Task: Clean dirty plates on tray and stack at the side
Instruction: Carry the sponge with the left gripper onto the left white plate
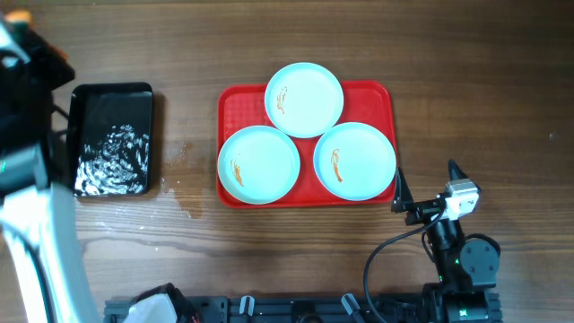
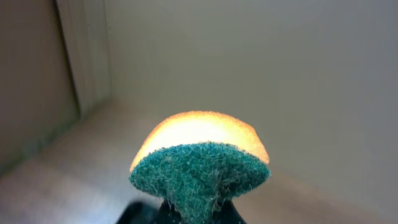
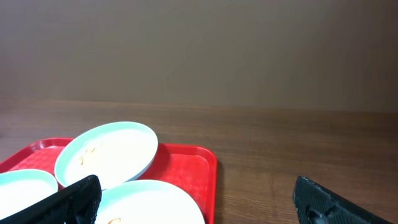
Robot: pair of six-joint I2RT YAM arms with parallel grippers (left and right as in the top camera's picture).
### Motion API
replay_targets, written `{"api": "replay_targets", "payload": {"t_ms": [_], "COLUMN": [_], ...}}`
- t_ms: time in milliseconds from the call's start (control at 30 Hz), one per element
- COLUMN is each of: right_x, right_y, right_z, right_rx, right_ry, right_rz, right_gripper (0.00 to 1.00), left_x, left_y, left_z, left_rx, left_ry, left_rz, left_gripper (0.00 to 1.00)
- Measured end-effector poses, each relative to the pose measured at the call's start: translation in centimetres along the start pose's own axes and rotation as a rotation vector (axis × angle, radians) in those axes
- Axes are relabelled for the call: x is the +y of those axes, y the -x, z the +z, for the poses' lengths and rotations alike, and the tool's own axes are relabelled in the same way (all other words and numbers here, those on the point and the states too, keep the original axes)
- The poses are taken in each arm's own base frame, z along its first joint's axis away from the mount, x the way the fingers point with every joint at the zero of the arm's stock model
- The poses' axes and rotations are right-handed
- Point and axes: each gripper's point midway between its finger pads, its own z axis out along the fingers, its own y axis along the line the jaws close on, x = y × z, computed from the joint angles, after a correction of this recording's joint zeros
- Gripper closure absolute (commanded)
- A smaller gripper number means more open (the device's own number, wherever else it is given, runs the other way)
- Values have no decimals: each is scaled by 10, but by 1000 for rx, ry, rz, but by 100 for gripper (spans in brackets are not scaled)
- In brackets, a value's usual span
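Next, my left gripper swings the sponge (image 2: pixel 199 165) past the black tray and tips down onto the plate nearest it. It comes down beside the orange smear, where the plate's surface is bare.
Three pale plates lie on the red tray (image 1: pixel 377 97): a far plate (image 1: pixel 304 99), a near-left plate (image 1: pixel 258 164) and a near-right plate (image 1: pixel 355 161). Each has a small orange smear. My right gripper (image 1: pixel 424 181) is open and empty, just off the tray's near right corner. In the right wrist view its fingers (image 3: pixel 199 208) frame the near-right plate (image 3: pixel 149 202), with the far plate (image 3: pixel 109 152) and the tray (image 3: pixel 193 165) behind. My left gripper (image 2: pixel 193 214) is shut on a green-and-yellow sponge (image 2: pixel 199 165), raised and facing a wall, away from the plates.
A glossy black tray (image 1: pixel 112 97) with wet foam stands to the left of the red tray. Water drops spot the wood between them (image 1: pixel 184 193). My left arm (image 1: pixel 22 161) fills the left edge. A cable (image 1: pixel 386 247) trails by the right arm's base.
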Motion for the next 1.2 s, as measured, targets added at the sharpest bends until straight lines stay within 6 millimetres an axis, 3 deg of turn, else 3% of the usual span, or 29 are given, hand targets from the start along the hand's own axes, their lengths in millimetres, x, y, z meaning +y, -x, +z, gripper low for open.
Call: {"api": "replay_targets", "payload": {"t_ms": [67, 133, 200, 333, 433, 533, 733, 867, 1000, 1200], "right_x": [0, 0, 0, 0, 0, 0, 0, 0, 0, 0], "right_y": [0, 0, 0, 0, 0, 0, 0, 0, 0, 0], "right_z": [0, 0, 0, 0, 0, 0, 0, 0, 0, 0], "right_rx": [0, 0, 0, 0, 0, 0, 0, 0, 0, 0], "right_ry": [0, 0, 0, 0, 0, 0, 0, 0, 0, 0], "right_rz": [0, 0, 0, 0, 0, 0, 0, 0, 0, 0], "right_gripper": [0, 0, 0, 0, 0, 0, 0, 0, 0, 0], "left_x": [-8, -13, -15, -28, -55, -101, -176, -209, -224, -224], "left_y": [7, -10, -41, -130, -174, -214, -270, -313, -358, -418], "left_z": [-19, -29, -30, -26, -26, -30, -40, -56, -68, -76], "left_rx": [-4, 77, 212, 569, 744, 905, 1069, 1181, 1279, 1370], "left_ry": [-35, -59, -71, -65, -120, -221, -382, -418, -397, -310], "left_rz": [-22, -76, -157, -337, -393, -382, -282, -191, -104, 28], "left_gripper": [96, 96, 96, 96, 96, 96, 96, 96, 96, 96]}}
